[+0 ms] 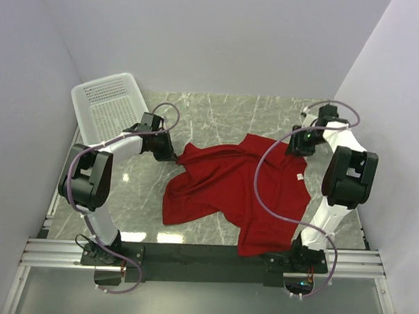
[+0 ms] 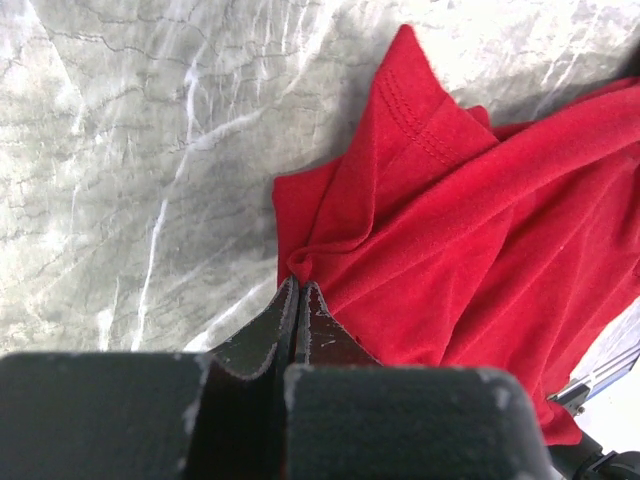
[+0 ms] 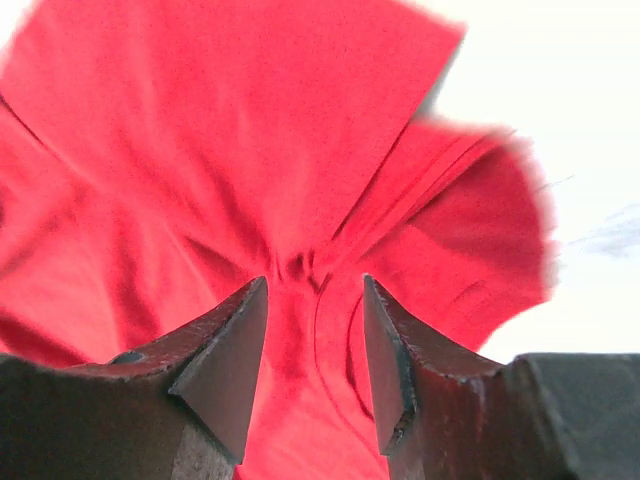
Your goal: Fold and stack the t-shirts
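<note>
Next, my right gripper slides outward onto the upper red layer's far corner (image 3: 452,38) and closes its open fingers there, since that corner lies outward of them.
One red t-shirt (image 1: 229,189) lies crumpled on the marble table, with its small white label (image 1: 300,177) near the right edge. My left gripper (image 1: 170,155) is at the shirt's far left corner. In the left wrist view its jaws (image 2: 298,285) are shut, pinching a bunched fold of the red fabric (image 2: 480,230). My right gripper (image 1: 297,148) is at the shirt's far right corner. In the right wrist view it (image 3: 315,285) is open, its fingers apart, with wrinkled red cloth (image 3: 250,130) between and beyond them.
A white plastic mesh basket (image 1: 107,107) stands tilted at the far left by the wall. Grey walls close in the left, back and right sides. A black bar and metal rail (image 1: 205,257) run along the near edge.
</note>
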